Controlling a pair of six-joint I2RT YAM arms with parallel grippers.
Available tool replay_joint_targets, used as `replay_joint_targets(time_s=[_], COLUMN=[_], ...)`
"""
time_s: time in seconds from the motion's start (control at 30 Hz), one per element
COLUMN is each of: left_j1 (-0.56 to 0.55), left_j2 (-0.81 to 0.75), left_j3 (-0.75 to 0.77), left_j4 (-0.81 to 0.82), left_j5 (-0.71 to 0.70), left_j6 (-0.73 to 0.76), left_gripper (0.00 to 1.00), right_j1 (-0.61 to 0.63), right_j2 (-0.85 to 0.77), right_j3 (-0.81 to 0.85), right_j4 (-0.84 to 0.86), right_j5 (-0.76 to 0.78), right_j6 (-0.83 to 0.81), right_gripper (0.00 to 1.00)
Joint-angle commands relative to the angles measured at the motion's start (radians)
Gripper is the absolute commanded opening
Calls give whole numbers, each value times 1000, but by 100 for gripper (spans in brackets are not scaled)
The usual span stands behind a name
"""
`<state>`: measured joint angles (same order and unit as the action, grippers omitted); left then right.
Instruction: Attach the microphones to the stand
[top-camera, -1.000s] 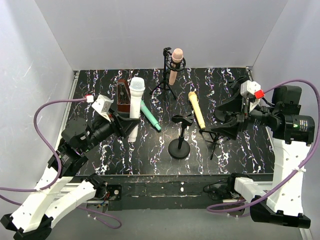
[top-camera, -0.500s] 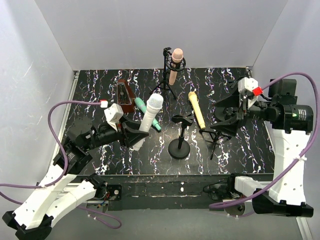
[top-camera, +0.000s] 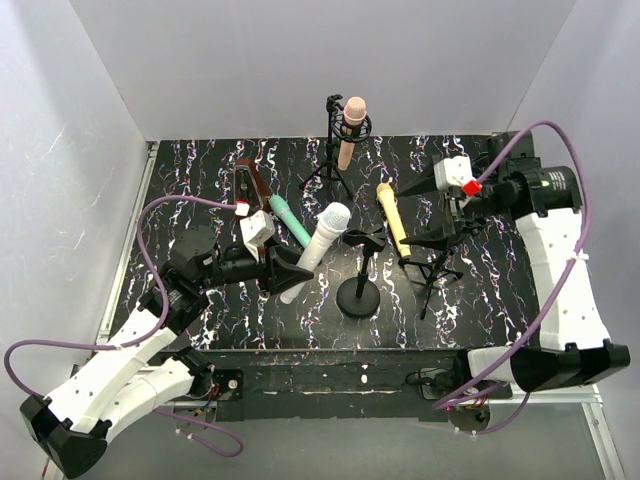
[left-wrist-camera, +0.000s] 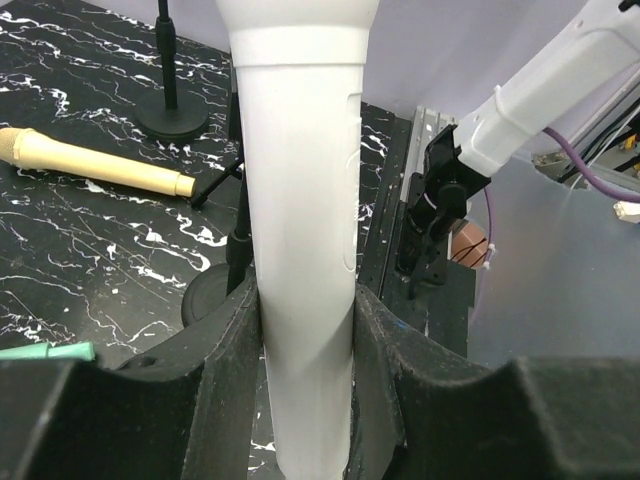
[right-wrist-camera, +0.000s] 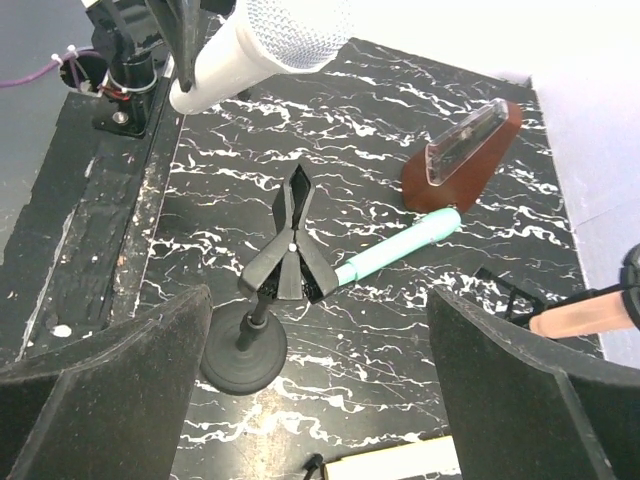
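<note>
The round-base stand's clip lies to my left gripper's right in the top view, so next I need to move my left gripper to the clip and release the white microphone (top-camera: 318, 245) there.
My left gripper (top-camera: 290, 268) is shut on the lower body of the white microphone (top-camera: 318, 245), which tilts with its head up and to the right, close to the clip of the round-base stand (top-camera: 360, 270). In the left wrist view the fingers (left-wrist-camera: 225, 340) press both sides of the white microphone (left-wrist-camera: 300, 200). The pink microphone (top-camera: 350, 130) sits in the tripod stand at the back. The teal microphone (top-camera: 293, 222) and the yellow microphone (top-camera: 393, 218) lie on the table. My right gripper (top-camera: 425, 212) hangs open and empty to the right of the yellow one, facing the stand's clip (right-wrist-camera: 290, 250).
A brown metronome-like block (top-camera: 250, 185) stands at the back left beside the teal microphone (right-wrist-camera: 400, 250). A second black tripod stand (top-camera: 432, 268) is under my right gripper. White walls enclose the black marbled table (top-camera: 200, 170) on three sides.
My left arm has carried the white microphone rightward and tilted it toward the round-base stand. The right arm has swung back and left, its gripper staying open.
</note>
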<state>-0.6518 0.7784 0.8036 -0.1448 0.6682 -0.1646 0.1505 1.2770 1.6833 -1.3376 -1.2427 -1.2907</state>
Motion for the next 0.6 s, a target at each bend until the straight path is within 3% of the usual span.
replay_joint_targets(time_s=[0.0,0.27,0.57], left_j1=[1,3,3], left_j2=[2,33,82], left_j3=[-15,-63,-70], left_j4=[94,217,281], left_j5=[24,-4,8], left_j6=[60,99,97], left_gripper=[0,0,0], right_j1=[52,159,179], right_j2=[50,30,71], right_j3=[24,-155,-113], right_j4=[-190,102,118], right_j5=[9,66,91], right_j6=[-13,227,263], right_gripper=[94,93,92])
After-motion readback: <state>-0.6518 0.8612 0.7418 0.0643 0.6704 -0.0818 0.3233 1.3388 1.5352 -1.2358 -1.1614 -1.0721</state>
